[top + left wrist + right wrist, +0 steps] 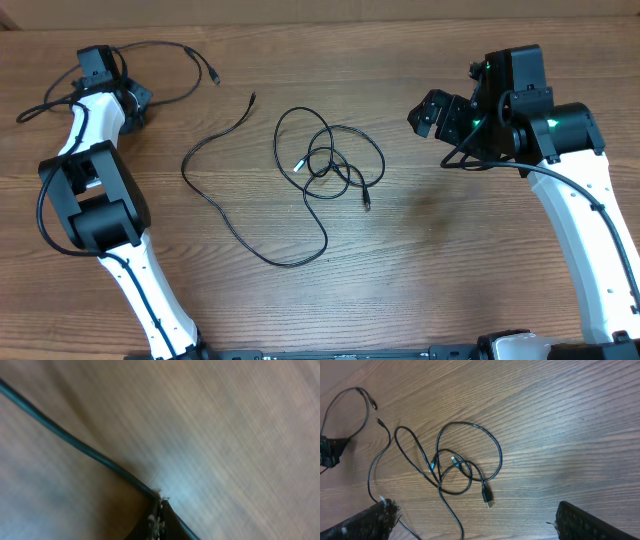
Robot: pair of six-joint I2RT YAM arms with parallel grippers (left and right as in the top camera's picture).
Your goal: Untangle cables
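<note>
I will next raise my left gripper off the cable loop, bring it back, open it, lower it onto the long loose cable's bend (199, 194) and grip there, since that part lies clear of the bundle.
A knotted bundle of thin black cables (330, 162) lies mid-table, one plug (366, 203) sticking out at its lower right. From it a long loose strand (200, 190) curves away to the left. Another cable (190, 60) loops at the far left, and my left gripper (140, 105) is shut on it. In the left wrist view that cable (75, 442) runs into the closed tips of the left gripper (159, 505). My right gripper (430, 115) hovers open to the right of the bundle. Its wrist view shows the bundle (455, 467) and plug (486, 497) ahead of the right gripper (473, 510), nothing between the fingers (375, 520).
The wooden table (450, 260) carries only the cables. The left arm's thick black wire (40, 108) hangs off its body at the far left edge. Both arm bases stand at the near edge.
</note>
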